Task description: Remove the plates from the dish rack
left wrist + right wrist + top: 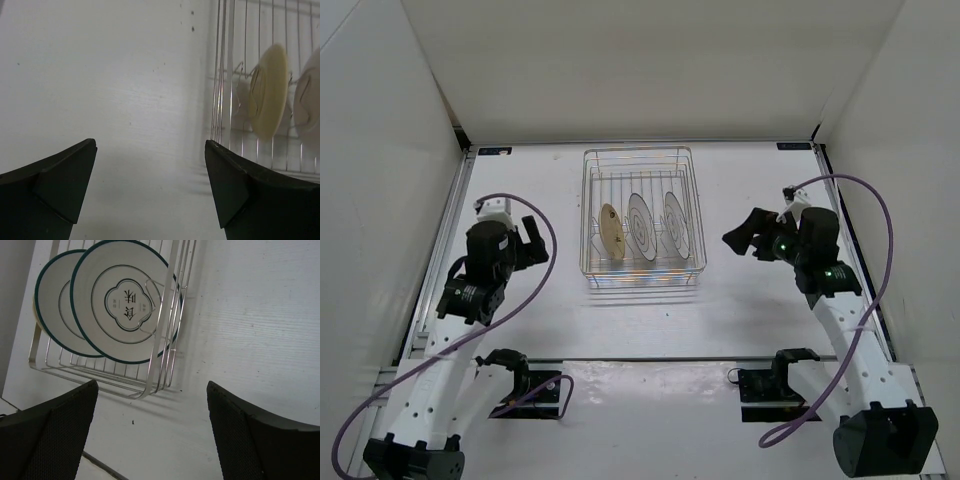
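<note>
My right gripper will cross above the rack's side onto the nearest ringed plate's upper rim. The plate lies behind that side, to the left in the top view.
The silver wire dish rack [592, 215] stands at the middle back of the table. Three plates stand on edge in it: a tan plate [611, 232] on the left, a ringed white plate [642, 227] in the middle, another ringed white plate [676, 222] on the right. My left gripper [533, 240] is open and empty, left of the rack. My right gripper [745, 233] is open and empty, right of the rack. The left wrist view shows the tan plate [268, 98] behind the rack wires [220, 75]. The right wrist view shows both ringed plates [125, 302] [52, 300] through the rack wall [165, 330].
White walls enclose the table on the left, back and right. Purple cables [880, 240] loop off both arms. Two black mounts [530, 385] [775, 380] sit at the near edge.
</note>
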`<state>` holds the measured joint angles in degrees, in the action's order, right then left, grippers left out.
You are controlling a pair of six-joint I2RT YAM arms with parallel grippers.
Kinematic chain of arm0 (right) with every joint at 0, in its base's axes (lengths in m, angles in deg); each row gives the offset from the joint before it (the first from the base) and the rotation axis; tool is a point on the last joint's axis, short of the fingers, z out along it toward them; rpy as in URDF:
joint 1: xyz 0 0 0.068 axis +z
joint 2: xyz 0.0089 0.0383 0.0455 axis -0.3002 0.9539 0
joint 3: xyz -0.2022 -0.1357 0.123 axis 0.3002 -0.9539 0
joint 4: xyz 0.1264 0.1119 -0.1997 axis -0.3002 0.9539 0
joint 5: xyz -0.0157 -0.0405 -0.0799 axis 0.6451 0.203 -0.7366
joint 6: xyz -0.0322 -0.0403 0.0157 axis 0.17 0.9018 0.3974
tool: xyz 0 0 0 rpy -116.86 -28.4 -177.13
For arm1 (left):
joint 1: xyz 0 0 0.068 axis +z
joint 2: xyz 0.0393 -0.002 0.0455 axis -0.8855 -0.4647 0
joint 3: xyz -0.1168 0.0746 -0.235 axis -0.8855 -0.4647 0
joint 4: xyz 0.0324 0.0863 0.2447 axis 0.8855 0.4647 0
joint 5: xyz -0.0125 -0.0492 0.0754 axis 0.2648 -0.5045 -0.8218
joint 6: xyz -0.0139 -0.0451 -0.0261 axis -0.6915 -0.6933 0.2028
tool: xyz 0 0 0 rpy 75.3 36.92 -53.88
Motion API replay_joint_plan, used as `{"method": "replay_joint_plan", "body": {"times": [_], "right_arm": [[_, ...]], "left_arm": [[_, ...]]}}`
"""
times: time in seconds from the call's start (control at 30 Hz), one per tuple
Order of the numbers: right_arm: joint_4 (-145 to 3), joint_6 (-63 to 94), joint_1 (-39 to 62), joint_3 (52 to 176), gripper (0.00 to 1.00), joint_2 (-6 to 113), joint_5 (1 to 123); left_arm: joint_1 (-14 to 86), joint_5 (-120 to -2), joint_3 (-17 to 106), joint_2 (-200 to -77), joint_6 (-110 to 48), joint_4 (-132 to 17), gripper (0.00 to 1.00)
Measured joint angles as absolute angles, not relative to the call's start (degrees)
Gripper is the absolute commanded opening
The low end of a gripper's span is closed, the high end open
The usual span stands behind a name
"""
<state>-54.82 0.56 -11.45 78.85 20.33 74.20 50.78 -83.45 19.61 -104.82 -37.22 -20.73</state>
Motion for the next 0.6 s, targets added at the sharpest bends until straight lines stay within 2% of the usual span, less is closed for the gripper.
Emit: {"method": "replay_joint_plan", "body": {"times": [0.3,0.43,0.47,0.6], "right_arm": [[-58.62,-2.82,-11.38,85.39,0.9,28.96,80.71],[-63.21,-3.19,-9.48,88.73,0.83,34.9,84.45],[-63.93,-2.74,-8.52,89.59,0.77,36.13,84.8],[-62.12,1.57,-1.85,95.53,0.75,41.2,83.51]], "left_arm": [[54.43,-69.33,16.81,-111.13,-34.11,-12.19,1.0],[54.43,-67.39,15.61,-109.3,-34.14,-12.05,1.0],[54.43,-66.86,15.31,-108.82,-34.14,-12.1,1.0],[54.45,-63.41,15.02,-108.27,-33.83,-12.36,1.0]]}}
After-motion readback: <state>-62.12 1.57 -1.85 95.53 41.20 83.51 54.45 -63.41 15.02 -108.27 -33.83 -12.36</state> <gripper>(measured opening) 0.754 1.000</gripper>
